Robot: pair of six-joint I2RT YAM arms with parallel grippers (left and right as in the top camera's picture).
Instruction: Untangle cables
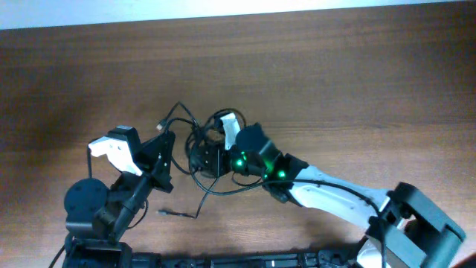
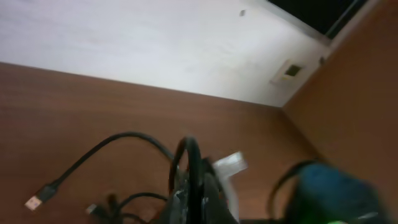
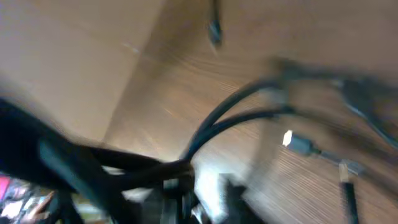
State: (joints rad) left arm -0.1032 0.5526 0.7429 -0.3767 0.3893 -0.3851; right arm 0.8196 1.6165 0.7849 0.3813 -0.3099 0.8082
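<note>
I will lower my left gripper outward and release the cable loop (image 2: 191, 163) on the bare tabletop, where the tangle has room.
The cables (image 1: 195, 147) are thin black cords bunched in a tangle at the table's middle, between my two grippers. One strand loops up to a small plug (image 1: 162, 126), and another trails down to a plug (image 1: 165, 212). My left gripper (image 1: 166, 159) is at the tangle's left side, shut on a cable loop (image 2: 191, 163) that rises between its fingers (image 2: 194, 205). My right gripper (image 1: 205, 158) is at the tangle's right side. In the blurred right wrist view two strands (image 3: 233, 115) run into its jaws (image 3: 189, 180), which look shut on them.
A white tag (image 1: 230, 123) sits on the right gripper, and also shows in the left wrist view (image 2: 229, 165). A USB plug (image 2: 35, 202) lies on the brown wooden table (image 1: 335, 89). Loose plugs (image 3: 297, 144) lie ahead of the right gripper.
</note>
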